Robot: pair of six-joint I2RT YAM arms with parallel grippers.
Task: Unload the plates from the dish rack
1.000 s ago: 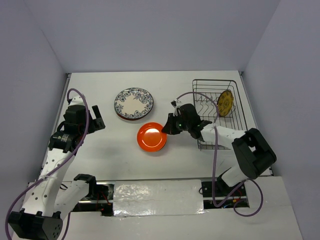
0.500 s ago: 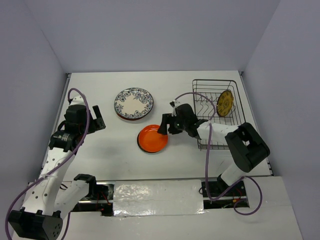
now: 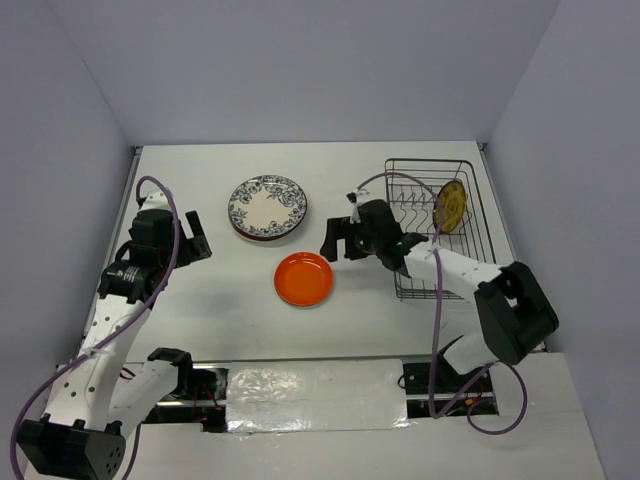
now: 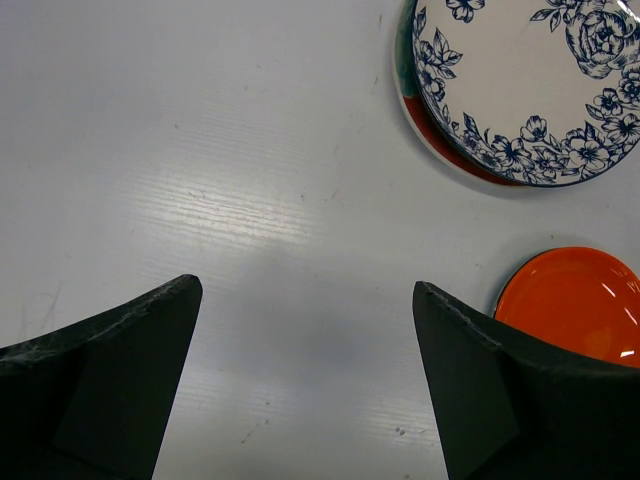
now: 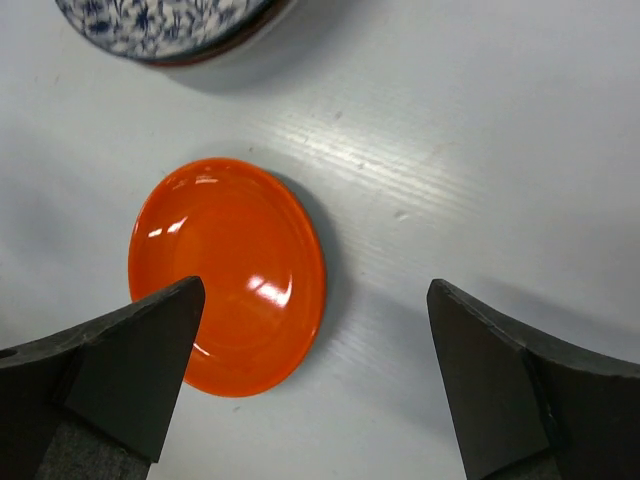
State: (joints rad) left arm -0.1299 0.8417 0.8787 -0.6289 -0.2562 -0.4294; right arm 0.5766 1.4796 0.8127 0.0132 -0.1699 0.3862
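My right gripper lifts and turns outward over the rack (image 3: 428, 161) next, then lowers onto the yellow plate's rim, as only that plate still stands there.
A small orange plate (image 3: 304, 278) (image 5: 228, 275) (image 4: 575, 300) lies flat on the table. My right gripper (image 3: 338, 240) (image 5: 315, 290) hovers open just above and to the right of it, with nothing between its fingers. A stack of large plates, topped by a white one with a blue floral rim (image 3: 267, 206) (image 4: 530, 80), rests at the back centre. In the dish rack (image 3: 428, 161) at the right, one small yellow patterned plate (image 3: 451, 205) stands upright. At the far left my left gripper (image 3: 197, 238) (image 4: 307, 285) is open over bare table.
The dark wire rack sits close to the table's right edge. Grey walls enclose the table on three sides. The right arm reaches across the rack's near left corner.
My right gripper has opened and let go of the orange plate, which now lies flat. It has then risen and drawn back toward the rack. The left arm has not moved.
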